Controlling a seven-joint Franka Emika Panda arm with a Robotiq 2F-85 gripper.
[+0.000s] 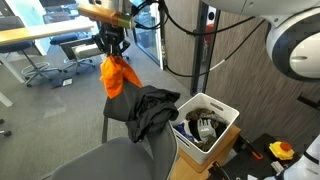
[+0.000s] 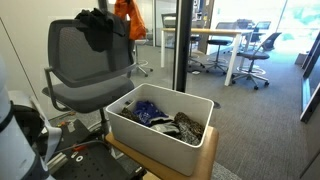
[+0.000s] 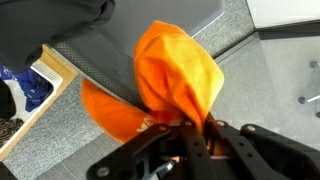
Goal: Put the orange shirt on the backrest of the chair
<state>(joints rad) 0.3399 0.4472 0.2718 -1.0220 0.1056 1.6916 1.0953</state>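
The orange shirt is still hanging in the air, so it needs to go down next with my gripper and toward the dark garment (image 1: pixel 152 108), over the bare backrest top, where my gripper should release it.
The orange shirt (image 1: pixel 118 76) hangs bunched from my gripper (image 1: pixel 112 50), which is shut on its top. It dangles in the air just beside and above the chair's backrest (image 1: pixel 128 110). In an exterior view the shirt (image 2: pixel 130 17) hangs at the top right of the grey mesh backrest (image 2: pixel 85 62). In the wrist view the shirt (image 3: pixel 175 75) fills the middle, pinched between my fingers (image 3: pixel 192 125). A dark garment (image 1: pixel 152 108) is draped over the backrest top and also shows in an exterior view (image 2: pixel 98 28).
A white bin (image 1: pixel 228 118) of mixed clothes stands on a wooden box beside the chair; it also shows in an exterior view (image 2: pixel 150 137). A black pole (image 2: pixel 185 45) rises behind it. Office desks and chairs (image 2: pixel 245 50) stand beyond. Tools (image 1: pixel 280 150) lie on the black worktop by my base.
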